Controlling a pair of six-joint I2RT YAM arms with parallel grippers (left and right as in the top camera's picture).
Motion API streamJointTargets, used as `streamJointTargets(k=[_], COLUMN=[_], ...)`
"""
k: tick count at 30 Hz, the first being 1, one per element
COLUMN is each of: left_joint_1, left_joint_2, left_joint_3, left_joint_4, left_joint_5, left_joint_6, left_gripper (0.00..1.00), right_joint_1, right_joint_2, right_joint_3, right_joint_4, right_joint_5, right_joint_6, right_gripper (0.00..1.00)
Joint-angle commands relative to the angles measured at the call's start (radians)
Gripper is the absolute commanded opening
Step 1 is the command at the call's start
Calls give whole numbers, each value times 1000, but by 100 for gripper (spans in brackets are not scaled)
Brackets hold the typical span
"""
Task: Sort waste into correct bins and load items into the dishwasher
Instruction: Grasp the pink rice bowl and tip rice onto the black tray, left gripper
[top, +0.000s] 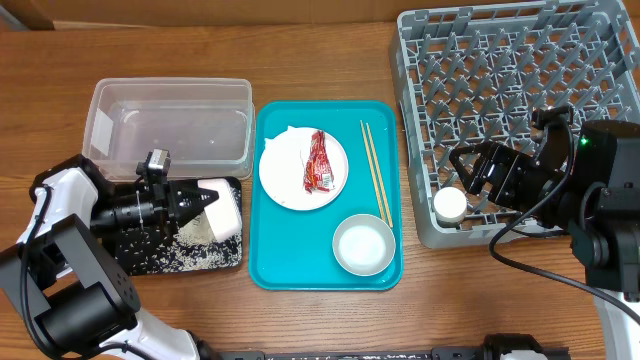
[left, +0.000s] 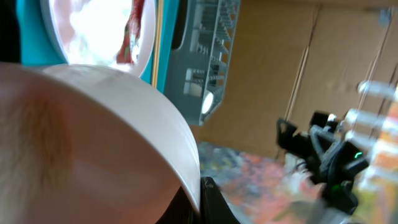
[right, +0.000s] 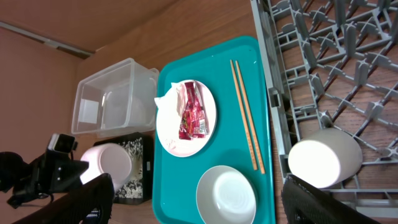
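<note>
The robot will next swing its left gripper off the black tray, turn the pink bowl upright and lower it beside the white bowl, where the teal tray is bare (top: 292, 247).
My left gripper (top: 200, 197) is shut on the rim of a pink bowl (top: 222, 208) and holds it tilted over the black tray (top: 150, 255), which has loose rice (top: 190, 232) in it. The bowl fills the lower left of the left wrist view (left: 93, 137), its rim pinched between my fingers (left: 202, 199). The white plate (top: 285, 175) carries the red sauce packet (top: 319, 162) and the napkin (top: 285, 140). Chopsticks (top: 376, 172) and a white bowl (top: 364, 244) lie on the teal tray. My right gripper (top: 462, 178) is open beside the small white cup (top: 450, 204) in the grey rack (top: 520, 90).
The clear tub (top: 170, 120) stands behind the black tray and holds nothing I can see. The teal tray (top: 290, 270) lies between the bins and the rack. In the right wrist view the cup (right: 323, 163) sits at the rack's front left corner.
</note>
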Motion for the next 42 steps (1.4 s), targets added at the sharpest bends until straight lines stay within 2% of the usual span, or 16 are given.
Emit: streamJointTargets(k=[1,4,5,7,8,10,12,21,23,25,26,28,30,33,37,42], left_joint_1=[12,-5,-5,3,3,2,10,-33,-32,-21,-21,-46,-94,-178,-354,-690], left_joint_2=[16,0,1,10,10,8,12,-54,-70,-70,-73,-100,-160,-266,-405,-481], left_joint_3=[7,8,8,6,6,12,10,8,14,16,16,16,16,16,15,15], left_joint_4=[0,-110,-60,-38,-84,-114,-92,-123,-51,14,-13,-123,-119,-32,226,356], left_joint_5=[71,119,93,80,103,119,101,98,54,3,0,2,-28,-82,-441,-793], left_joint_6=[52,302,295,109,134,346,214,240,272,47,51,196,186,8,-506,-875], left_gripper=[4,4,4,4,4,4,4,4,4,4,4,4,4,4,4,4], right_joint_1=[-3,-3,-3,-3,-3,-3,-3,-3,-3,-3,-3,-3,-3,-3,-3,-3], right_joint_2=[-3,-3,-3,-3,-3,-3,-3,-3,-3,-3,-3,-3,-3,-3,-3,-3], right_joint_3=[19,19,19,19,19,19,19,19,19,19,19,19,19,19,19,19], right_joint_4=[3,-1,-1,-1,-2,-2,-1,-5,-5,-5,-6,-10,-11,-11,-12,-13], right_joint_5=[-5,-5,-5,-5,-5,-5,-5,-5,-5,-5,-5,-5,-5,-5,-5,-5], right_joint_6=[-10,-10,-10,-10,-10,-10,-10,-13,-13,-13,-13,-13,-13,-13,-13,-13], right_gripper=[88,88,88,88,88,88,88,88,88,88,88,88,88,88,88,88])
